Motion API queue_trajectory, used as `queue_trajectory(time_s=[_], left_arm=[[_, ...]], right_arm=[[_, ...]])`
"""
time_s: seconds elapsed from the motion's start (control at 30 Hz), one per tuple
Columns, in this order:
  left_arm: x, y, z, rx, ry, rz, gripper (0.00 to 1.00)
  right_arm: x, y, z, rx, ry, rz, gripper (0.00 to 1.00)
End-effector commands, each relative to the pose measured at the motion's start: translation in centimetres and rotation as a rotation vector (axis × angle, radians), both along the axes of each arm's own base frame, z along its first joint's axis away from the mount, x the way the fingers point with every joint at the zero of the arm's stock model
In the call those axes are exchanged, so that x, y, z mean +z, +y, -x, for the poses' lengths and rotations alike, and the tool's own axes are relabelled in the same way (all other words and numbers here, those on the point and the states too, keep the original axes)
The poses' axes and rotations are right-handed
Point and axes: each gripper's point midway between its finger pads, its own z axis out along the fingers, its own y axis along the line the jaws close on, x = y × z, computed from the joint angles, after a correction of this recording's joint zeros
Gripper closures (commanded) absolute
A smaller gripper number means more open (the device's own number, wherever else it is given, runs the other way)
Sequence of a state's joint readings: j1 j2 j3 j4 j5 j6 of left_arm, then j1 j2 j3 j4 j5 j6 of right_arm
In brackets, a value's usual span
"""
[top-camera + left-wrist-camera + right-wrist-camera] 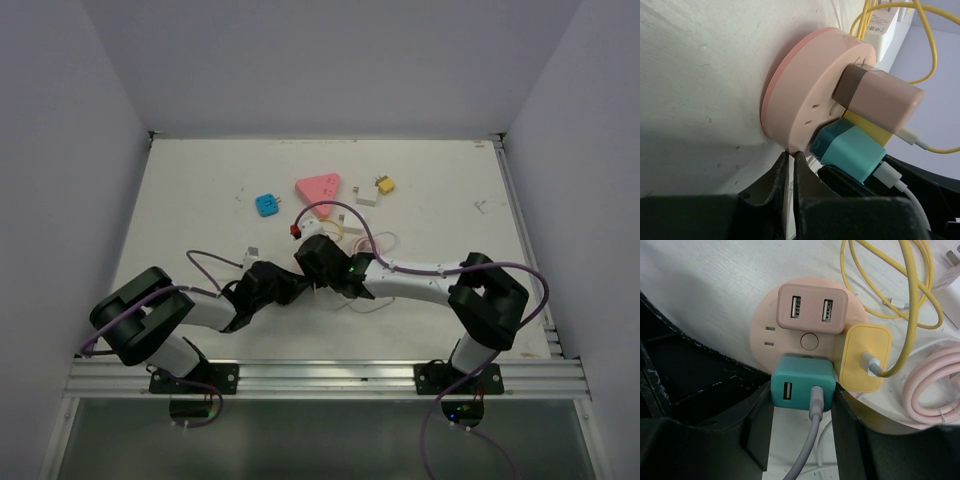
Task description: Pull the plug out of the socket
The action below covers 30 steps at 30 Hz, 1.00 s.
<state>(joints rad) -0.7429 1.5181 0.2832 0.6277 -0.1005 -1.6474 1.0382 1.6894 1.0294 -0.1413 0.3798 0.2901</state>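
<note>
My right gripper will next move the teal plug [800, 380] up, then past the coiled pink cable and down. It will release the plug on the tabletop beyond, which is empty.
A round pink socket [765, 315] lies flat on the white table with three plugs in it. The teal plug [800, 380], with a grey cable [807, 450] in it, sits at the near side. My right gripper [802, 390] is shut on it, one finger against each side. The left wrist view shows the same socket [805, 85] from the side and the teal plug [855, 150] standing up from it. My left gripper [791, 155] is shut, its tips against the socket's lower rim. From above, both grippers [305, 270] meet mid-table and hide the socket.
A pink-beige plug [812, 307] and a yellow plug [860, 360] share the socket. Yellow cable [910, 290] loops and a coiled pink cable [935, 385] lie to its right. Farther back are a pink triangular socket [318, 187], a blue block [266, 205] and a yellow plug [384, 185].
</note>
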Motion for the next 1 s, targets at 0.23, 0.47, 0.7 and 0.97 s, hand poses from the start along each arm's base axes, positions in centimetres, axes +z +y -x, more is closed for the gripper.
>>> queue_trajectory(time_s=[0.23, 0.47, 0.7, 0.97], left_arm=[[-9.2, 6.5, 6.6, 0.032, 0.359, -0.308, 1.0], [-9.4, 6.6, 6.5, 0.038, 0.382, -0.303, 1.0], [-9.6, 6.6, 6.5, 0.036, 0.395, -0.317, 1.0], [-9.2, 6.4, 6.5, 0.03, 0.393, -0.313, 1.0]], right_arm=[[12.6, 6.4, 1.9, 0.161, -0.062, -0.444, 1.0], [15.4, 5.7, 1.7, 0.165, -0.12, -0.499, 1.0], [17.4, 6.1, 1.6, 0.174, -0.139, -0.54, 1.0], [17.1, 4.2, 0.9, 0.106, -0.148, -0.501, 1.0]])
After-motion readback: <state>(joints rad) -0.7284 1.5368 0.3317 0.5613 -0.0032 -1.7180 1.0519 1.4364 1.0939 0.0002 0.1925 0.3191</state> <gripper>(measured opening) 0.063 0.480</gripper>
